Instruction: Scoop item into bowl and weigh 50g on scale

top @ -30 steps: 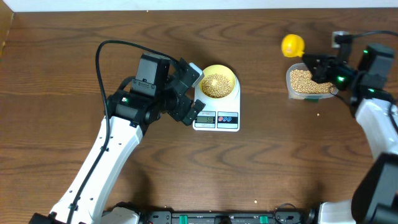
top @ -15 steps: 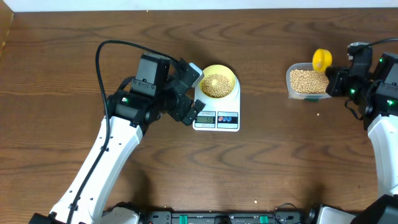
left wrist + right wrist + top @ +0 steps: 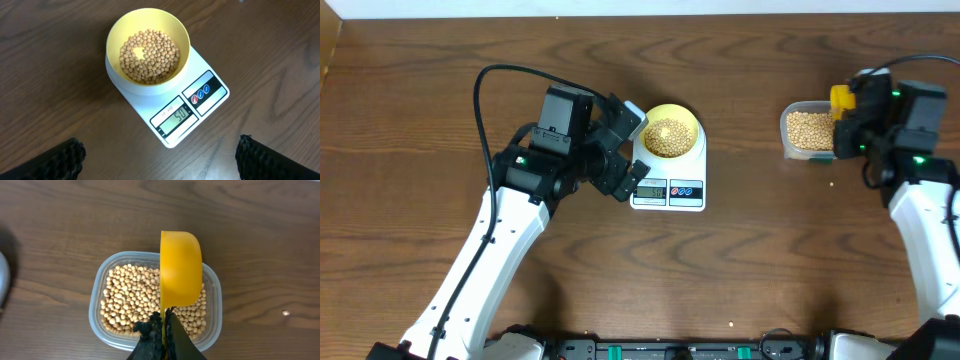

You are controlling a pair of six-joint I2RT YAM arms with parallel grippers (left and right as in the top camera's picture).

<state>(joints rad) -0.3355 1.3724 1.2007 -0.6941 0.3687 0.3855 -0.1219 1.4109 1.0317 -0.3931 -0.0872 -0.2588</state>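
Note:
My right gripper is holding the yellow scoop on edge. Next it should turn with the scoop still on edge and lower it onto the beans in the clear tub point(image 3: 810, 130) point(image 3: 155, 297) below to release it.
The pale yellow bowl point(image 3: 671, 132) point(image 3: 148, 52) stands on the white scale point(image 3: 669, 186) point(image 3: 177, 107), holding a layer of tan beans point(image 3: 149, 56). The scale's display point(image 3: 178, 115) shows digits. My left gripper point(image 3: 160, 157) hovers open just left of the scale, its fingers point(image 3: 55, 160) spread wide apart over bare wood. My right gripper point(image 3: 163, 325) point(image 3: 847, 115) is shut on the handle of a bright yellow scoop point(image 3: 180, 269), which is turned on edge over the clear tub point(image 3: 155, 297) point(image 3: 810, 130) of beans.
The dark wooden table point(image 3: 770, 260) stretches around both arms. A black cable point(image 3: 490, 80) loops over the left arm. A pale strip runs along the table's far edge point(image 3: 640, 8).
My right gripper has carried the yellow scoop from beyond the tub's far corner to a place above the tub's right side. The left arm, bowl and scale have not moved.

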